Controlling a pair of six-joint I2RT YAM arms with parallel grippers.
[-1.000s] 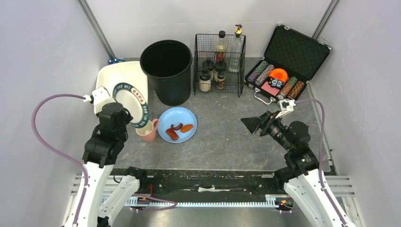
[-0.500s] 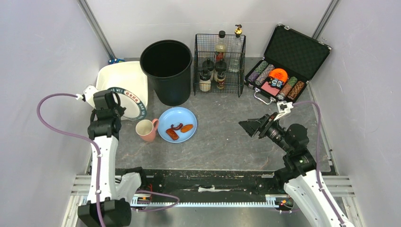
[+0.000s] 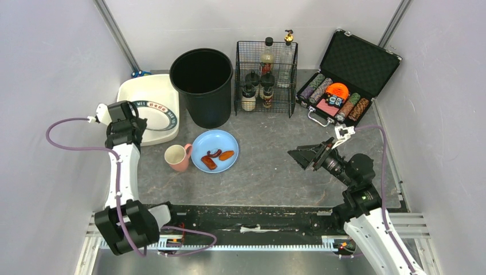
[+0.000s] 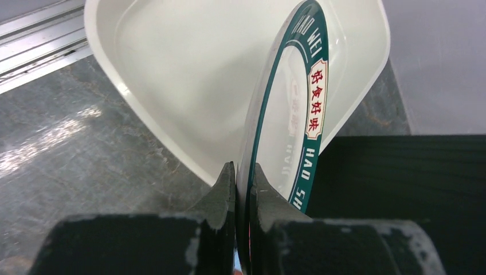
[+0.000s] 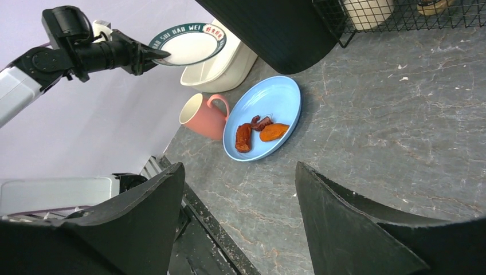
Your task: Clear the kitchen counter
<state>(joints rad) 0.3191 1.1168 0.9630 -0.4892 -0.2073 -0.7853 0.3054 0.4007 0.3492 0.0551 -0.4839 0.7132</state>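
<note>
Next, my left gripper moves down and outward to the basin's empty bottom, because the plate still hangs above it. Only then should it release the plate's rim.
The kitchen counter (image 3: 269,172) is dark grey and mottled. My left gripper (image 3: 136,117) (image 4: 243,172) is shut on the rim of a white plate with a green lettered border (image 3: 157,112) (image 4: 292,114). It holds the plate above a white basin (image 3: 146,91) (image 4: 189,74) at the back left. On the counter's middle stand a pink mug (image 3: 176,157) (image 5: 200,117) and a blue plate (image 3: 212,140) (image 5: 275,100) with sausage-like food pieces (image 3: 218,156). My right gripper (image 3: 304,154) (image 5: 239,166) hovers open over the right side, holding nothing.
A black bin (image 3: 202,86) stands behind the blue plate, close to the basin. A wire basket with bottles (image 3: 266,77) is at the back centre. An open black case of poker chips (image 3: 344,80) lies at the back right. A black rail runs along the near edge.
My left arm has swung back and to the left, carrying the plate from beside the mug to above the basin. The right gripper has drifted slightly left.
</note>
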